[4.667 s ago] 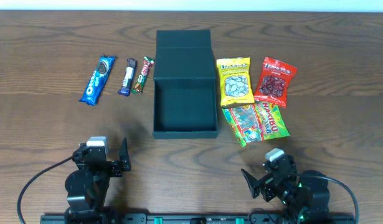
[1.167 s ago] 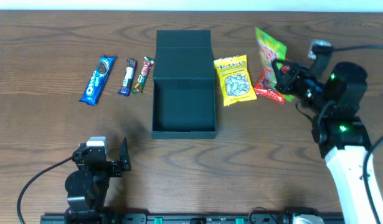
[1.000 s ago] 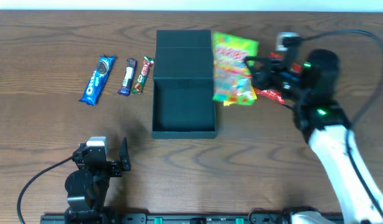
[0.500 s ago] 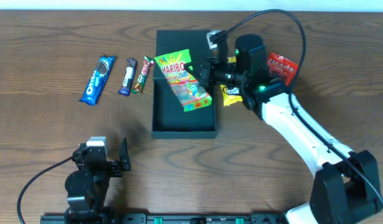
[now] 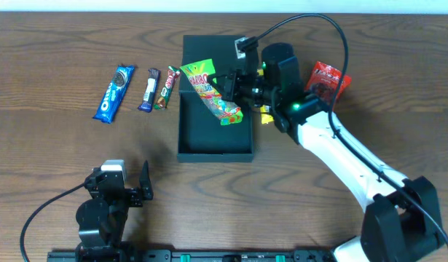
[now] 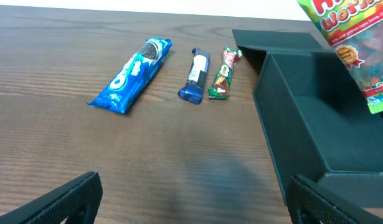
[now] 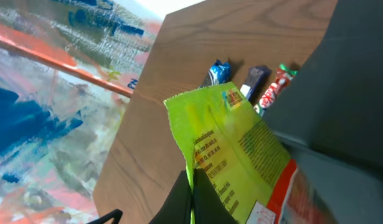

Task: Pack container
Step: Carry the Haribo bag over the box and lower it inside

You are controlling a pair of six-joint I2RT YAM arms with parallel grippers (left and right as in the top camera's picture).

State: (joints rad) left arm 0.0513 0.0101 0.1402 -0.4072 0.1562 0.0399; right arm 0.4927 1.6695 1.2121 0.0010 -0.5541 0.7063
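The bag's upper end hangs over the container's flap lid (image 5: 215, 49), so next my right gripper will lower the bag, draw it back over the container's opening, then open.
The container (image 5: 209, 138) is a dark teal box in the middle of the table, its flap lid (image 5: 215, 49) lying open at the back. My right gripper (image 5: 231, 86) is shut on the edge of a green Haribo gummy bag (image 5: 211, 91), which hangs tilted over the container's open cavity. In the right wrist view the fingers (image 7: 190, 200) pinch the bag (image 7: 241, 155) by its edge, with the container (image 7: 359, 93) below. My left gripper (image 5: 120, 180) rests near the front edge, open and with nothing in it. In its own view the left gripper (image 6: 191, 208) faces bare table and the three snack bars, with the container (image 6: 316, 130) and the bag (image 6: 359, 43) off to the right.
Left of the container lie a blue Oreo packet (image 5: 114, 93), a dark blue bar (image 5: 149, 89) and a green-red bar (image 5: 166, 87). A red snack packet (image 5: 327, 78) lies to the right. A yellow packet (image 5: 266, 115) is mostly hidden under the right arm.
My right arm has carried the gummy bag left from the right side of the table to above the container. The left arm has not moved.
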